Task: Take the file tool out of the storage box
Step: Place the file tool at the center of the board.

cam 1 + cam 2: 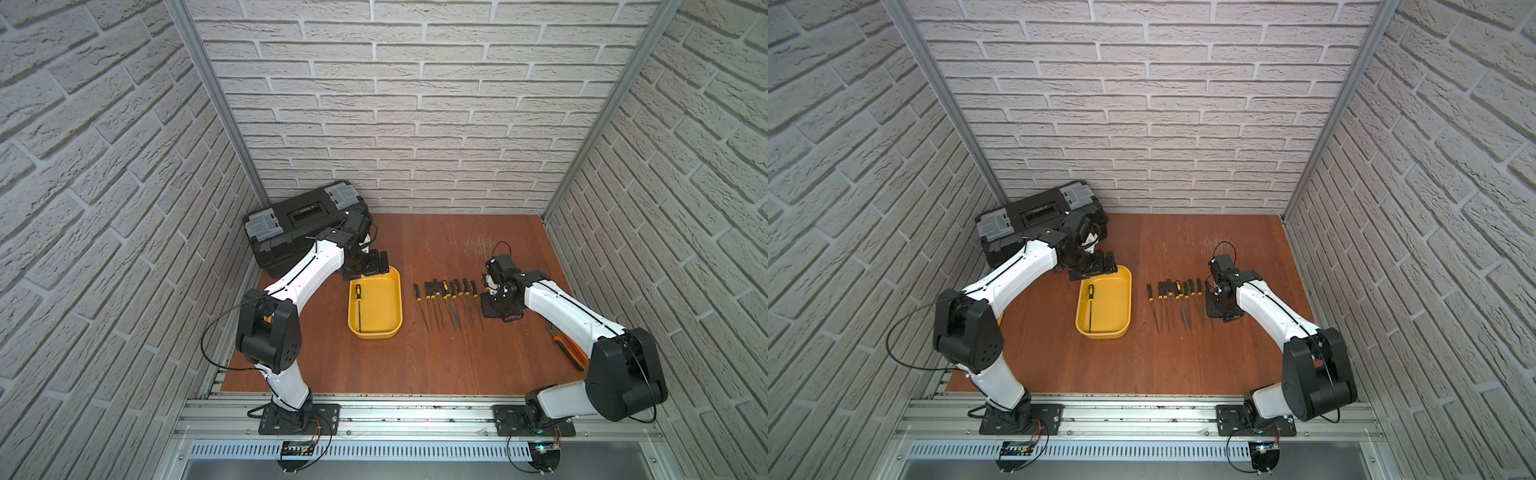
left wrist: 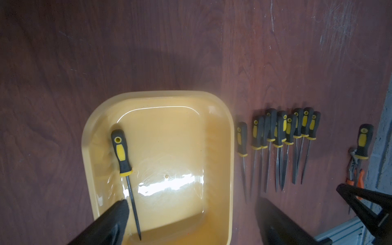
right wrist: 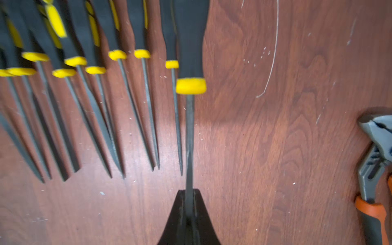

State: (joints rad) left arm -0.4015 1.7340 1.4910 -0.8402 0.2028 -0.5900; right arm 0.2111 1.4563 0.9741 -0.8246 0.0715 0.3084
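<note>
My right gripper should next lower the file it holds onto the bare tabletop (image 3: pixel 203 126) beside the last file in the row and let go of the thin blade, because that open spot is below it.
The storage box (image 1: pixel 401 308) (image 1: pixel 1130 300) (image 2: pixel 231 169) is a shallow yellow tub on the wooden table. One file tool (image 1: pixel 358 302) (image 1: pixel 1090 303) (image 2: pixel 123 152) with a black and yellow handle lies along the box's left wall. My left gripper (image 1: pixel 376 264) (image 1: pixel 1106 266) (image 2: pixel 192 201) hangs open over the box's far end; both fingertips (image 2: pixel 121 206) are well above the file. My right gripper (image 1: pixel 487 309) (image 3: pixel 188 192) is shut on the blade of another file (image 3: pixel 191 53), at the right end of the row on the table.
Several more files (image 1: pixel 449 299) (image 1: pixel 1179 299) (image 2: pixel 280 135) (image 3: pixel 84 84) lie side by side to the right of the box. A black toolbox (image 1: pixel 299 224) (image 1: pixel 1034 220) stands at the back left. Orange-handled pliers (image 1: pixel 567 349) (image 3: pixel 373 169) lie near the right arm.
</note>
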